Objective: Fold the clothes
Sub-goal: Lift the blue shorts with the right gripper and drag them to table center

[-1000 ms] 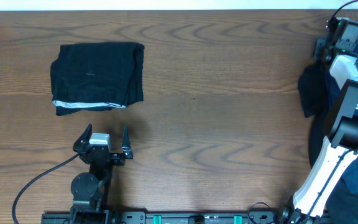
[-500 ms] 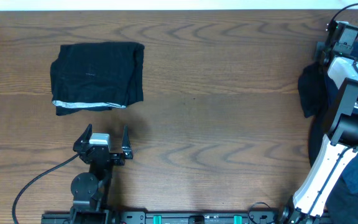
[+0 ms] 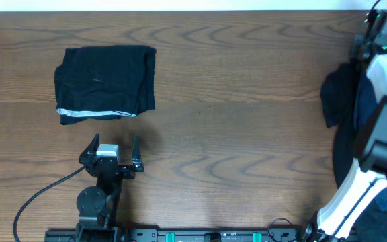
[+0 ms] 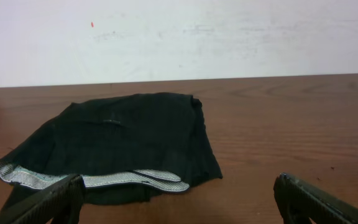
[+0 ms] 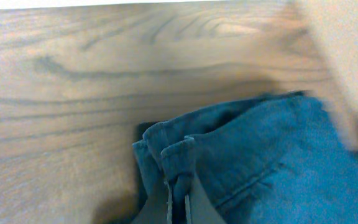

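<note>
My right gripper will first pull the blue denim garment toward the folded black garment to get it off the heap. Then it will release it in the middle of the table (image 3: 246,105).
A folded black garment (image 3: 105,82) with a pale striped hem lies at the far left of the table; the left wrist view shows it (image 4: 114,140) just ahead of my left gripper (image 4: 176,205). That gripper (image 3: 114,142) rests near the front edge, open and holding nothing. At the far right a heap of dark blue clothes (image 3: 338,101) lies under my right arm (image 3: 381,74), which hides its fingers from above. In the right wrist view my right gripper (image 5: 177,190) is shut on a bunched fold of blue denim garment (image 5: 260,155), just above the wood.
A black cable (image 3: 39,195) loops from the left arm's wrist to the front edge. The table's far edge (image 3: 180,9) meets a white wall. The blue heap runs off the right side of the overhead view.
My right gripper has shut on the denim fold, and its wrist has shifted towards the far right corner. The left arm and the black garment have not moved.
</note>
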Available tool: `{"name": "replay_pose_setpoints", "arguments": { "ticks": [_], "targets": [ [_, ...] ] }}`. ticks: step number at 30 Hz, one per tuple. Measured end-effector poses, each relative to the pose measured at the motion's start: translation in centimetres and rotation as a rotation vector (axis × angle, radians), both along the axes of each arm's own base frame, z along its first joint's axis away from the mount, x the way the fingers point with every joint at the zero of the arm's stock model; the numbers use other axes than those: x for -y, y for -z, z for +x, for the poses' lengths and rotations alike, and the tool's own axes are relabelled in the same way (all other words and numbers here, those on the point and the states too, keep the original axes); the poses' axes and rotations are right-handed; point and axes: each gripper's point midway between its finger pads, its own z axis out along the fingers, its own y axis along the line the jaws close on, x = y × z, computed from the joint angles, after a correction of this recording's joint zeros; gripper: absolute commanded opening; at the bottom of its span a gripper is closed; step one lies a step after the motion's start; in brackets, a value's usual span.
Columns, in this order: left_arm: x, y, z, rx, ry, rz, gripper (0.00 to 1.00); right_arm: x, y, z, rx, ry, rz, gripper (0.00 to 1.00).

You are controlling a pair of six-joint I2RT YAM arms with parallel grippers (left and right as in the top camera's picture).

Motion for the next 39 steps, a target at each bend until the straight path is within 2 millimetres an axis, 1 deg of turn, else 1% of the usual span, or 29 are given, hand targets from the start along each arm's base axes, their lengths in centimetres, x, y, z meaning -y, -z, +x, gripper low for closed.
{"name": "replay_pose_setpoints", "arguments": {
  "ticks": [3, 5, 10, 12, 14, 15, 17, 19, 20, 22, 23, 25, 26, 27, 28, 30, 32, 34, 37, 39],
  "targets": [
    [0.0, 0.0, 0.0, -0.001, 0.000, 0.000, 0.98, -0.8, -4.3, -2.0, 0.000, -0.002, 0.001, 0.01],
    [0.0, 0.0, 0.0, 0.000, 0.000, 0.000, 0.98, -1.5, -6.7, -3.4, -0.001, -0.009, 0.005, 0.01],
    [0.0, 0.0, 0.0, -0.001, 0.000, 0.000, 0.98, -3.8, -11.5, -6.3, 0.005, -0.040, 0.012, 0.01],
    [0.0, 0.0, 0.0, -0.001, 0.000, 0.000, 0.98, -5.2, -13.2, -7.6, 0.007, -0.062, 0.019, 0.01],
    [0.0, 0.0, 0.0, -0.001, 0.000, 0.000, 0.98, -6.9, -15.1, -9.2, 0.013, -0.094, 0.031, 0.01],
    [0.0, 0.0, 0.0, 0.000, 0.000, 0.000, 0.98, -7.9, -16.1, -9.9, 0.020, -0.114, 0.040, 0.01],
    [0.0, 0.0, 0.0, -0.001, 0.000, 0.000, 0.98, -10.7, -18.4, -11.4, 0.052, -0.174, 0.069, 0.01],
    [0.0, 0.0, 0.0, -0.001, 0.000, 0.000, 0.98, -13.9, -20.4, -12.6, 0.089, -0.245, 0.104, 0.01],
    [0.0, 0.0, 0.0, 0.000, 0.000, 0.000, 0.98, -15.8, -21.3, -13.3, 0.106, -0.289, 0.127, 0.01],
    [0.0, 0.0, 0.0, -0.001, 0.000, 0.000, 0.98, -19.9, -22.3, -14.4, 0.118, -0.381, 0.177, 0.01],
    [0.0, 0.0, 0.0, 0.000, 0.000, 0.000, 0.98, -21.7, -22.4, -14.8, 0.113, -0.422, 0.200, 0.01],
    [0.0, 0.0, 0.0, 0.000, 0.000, 0.000, 0.98, -25.9, -21.9, -15.5, 0.081, -0.512, 0.251, 0.01],
    [0.0, 0.0, 0.0, -0.001, 0.000, 0.000, 0.98, -28.5, -21.1, -15.9, 0.045, -0.565, 0.279, 0.01],
    [0.0, 0.0, 0.0, 0.000, 0.000, 0.000, 0.98, -29.8, -20.6, -16.0, 0.026, -0.593, 0.294, 0.01],
    [0.0, 0.0, 0.0, -0.001, 0.000, 0.000, 0.98, -32.2, -19.5, -16.1, -0.011, -0.640, 0.313, 0.01],
    [0.0, 0.0, 0.0, 0.000, 0.000, 0.000, 0.98, -35.8, -17.4, -16.4, -0.079, -0.711, 0.336, 0.01],
    [0.0, 0.0, 0.0, 0.000, 0.000, 0.000, 0.98, -39.5, -14.0, -16.8, -0.177, -0.776, 0.349, 0.01],
    [0.0, 0.0, 0.0, 0.000, 0.000, 0.000, 0.98, -42.3, -10.6, -17.1, -0.264, -0.820, 0.353, 0.01],
    [0.0, 0.0, 0.0, -0.001, 0.000, 0.000, 0.98, -45.7, -5.6, -17.8, -0.390, -0.855, 0.352, 0.01],
    [0.0, 0.0, 0.0, -0.001, 0.000, 0.000, 0.98, -47.5, -2.6, -18.5, -0.469, -0.867, 0.355, 0.01]
  ]
}}
